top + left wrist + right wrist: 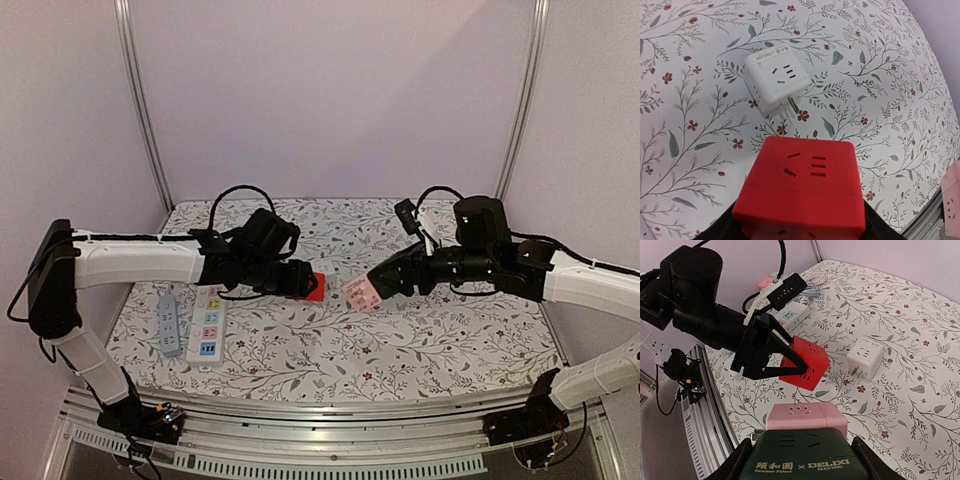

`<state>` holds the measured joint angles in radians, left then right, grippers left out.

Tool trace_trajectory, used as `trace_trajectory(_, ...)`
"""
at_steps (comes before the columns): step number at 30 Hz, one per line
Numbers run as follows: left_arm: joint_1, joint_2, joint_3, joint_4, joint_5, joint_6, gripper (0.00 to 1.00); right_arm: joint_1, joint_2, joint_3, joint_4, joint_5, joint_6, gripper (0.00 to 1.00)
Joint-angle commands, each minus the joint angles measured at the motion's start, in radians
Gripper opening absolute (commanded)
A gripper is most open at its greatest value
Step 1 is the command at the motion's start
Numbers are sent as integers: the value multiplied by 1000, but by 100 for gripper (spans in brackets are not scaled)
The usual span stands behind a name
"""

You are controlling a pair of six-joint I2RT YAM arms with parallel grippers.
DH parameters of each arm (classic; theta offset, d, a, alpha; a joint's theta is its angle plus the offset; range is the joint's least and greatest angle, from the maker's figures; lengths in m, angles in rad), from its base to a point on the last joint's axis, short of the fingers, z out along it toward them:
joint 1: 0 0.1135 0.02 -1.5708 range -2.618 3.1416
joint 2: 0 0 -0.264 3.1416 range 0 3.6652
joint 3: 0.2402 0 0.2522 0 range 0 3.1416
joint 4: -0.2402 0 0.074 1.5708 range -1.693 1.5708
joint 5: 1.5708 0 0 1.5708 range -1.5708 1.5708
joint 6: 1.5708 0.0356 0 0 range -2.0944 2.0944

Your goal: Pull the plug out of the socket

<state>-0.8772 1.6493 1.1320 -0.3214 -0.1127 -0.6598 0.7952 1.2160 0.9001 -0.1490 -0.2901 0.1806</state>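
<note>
My left gripper brings the red cube (314,286) down to the cloth beside the white plug next and opens, as it hangs clear of the pink one.
My left gripper (305,283) is shut on a red socket cube (802,185), holding it just above the table. My right gripper (380,283) is shut on a dark green socket cube (805,457). A pink socket cube (805,416) sits flush against the green cube's front face, pointing at the red one. A small gap separates the red cube (314,286) from the pink cube (362,293). A white plug cube (776,79) with bare prongs lies loose on the cloth beyond them, also seen in the right wrist view (866,357).
A grey power strip (170,322) and a white strip with coloured sockets (208,322) lie at the left of the floral tablecloth (420,340). Black cables (235,195) loop over the arms. The metal table rail (330,412) runs along the near edge.
</note>
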Motion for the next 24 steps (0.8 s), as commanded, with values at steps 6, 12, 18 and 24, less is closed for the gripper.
trace_trajectory(6, 54, 98, 49, 46, 50, -47, 24, -4, -29, -17, 83, 22, -10, 32)
trace_trajectory(12, 70, 148, 63, 50, 67, -43, 35, -4, -3, -14, 96, 10, -10, 32)
trace_trajectory(18, 87, 191, 77, 64, 90, -34, 56, -4, -21, -24, 109, 21, -10, 32)
trace_trajectory(24, 90, 200, 67, 84, 129, 1, 91, -4, -46, -50, 123, 35, -13, 33)
